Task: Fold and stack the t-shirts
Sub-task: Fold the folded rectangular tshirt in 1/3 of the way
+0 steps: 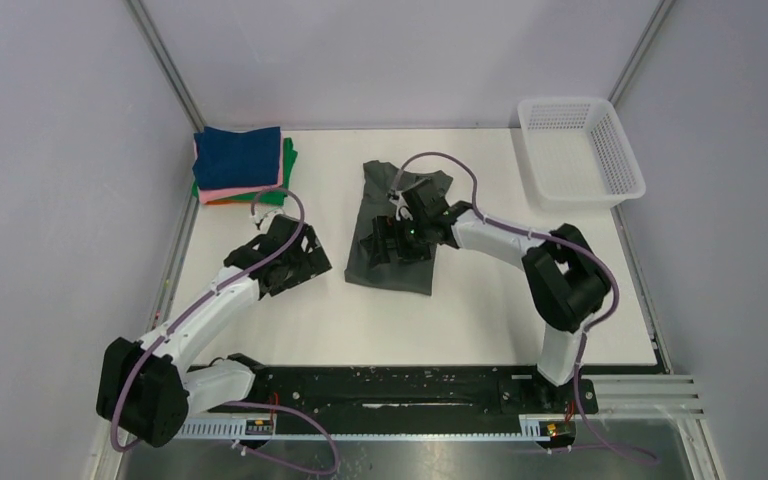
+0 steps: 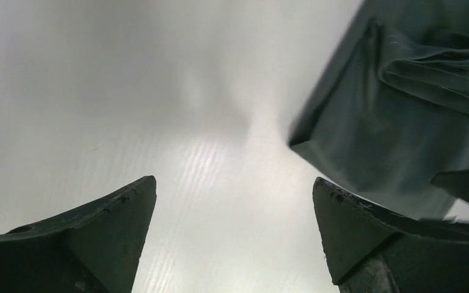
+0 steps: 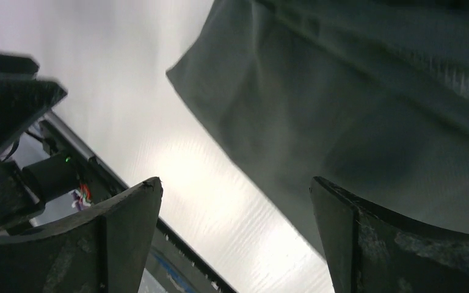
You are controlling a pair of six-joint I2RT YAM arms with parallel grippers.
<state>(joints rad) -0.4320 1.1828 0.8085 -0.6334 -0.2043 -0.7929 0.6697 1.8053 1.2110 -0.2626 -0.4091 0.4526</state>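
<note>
I will next lower my left gripper and move it to the right in the top view onto the hem's closest corner (image 1: 349, 279) (image 2: 301, 144), because that corner is uncovered on the table.
A dark grey-green t-shirt (image 1: 380, 268) lies partly folded in the middle of the table. It also shows in the left wrist view (image 2: 397, 116) and the right wrist view (image 3: 366, 110). My right gripper (image 1: 392, 242) hovers over the shirt, open and empty (image 3: 235, 189). My left gripper (image 1: 305, 262) is open and empty just left of the shirt's near left corner (image 2: 235, 189). A stack of folded shirts sits at the back left: navy blue (image 1: 238, 156) on top, pink (image 1: 240, 190) under it, with orange and green (image 1: 288, 170) edges below.
A white plastic mesh basket (image 1: 578, 150) stands at the back right. Grey walls close in both sides. A black rail (image 1: 400, 385) with the arm bases runs along the near edge.
</note>
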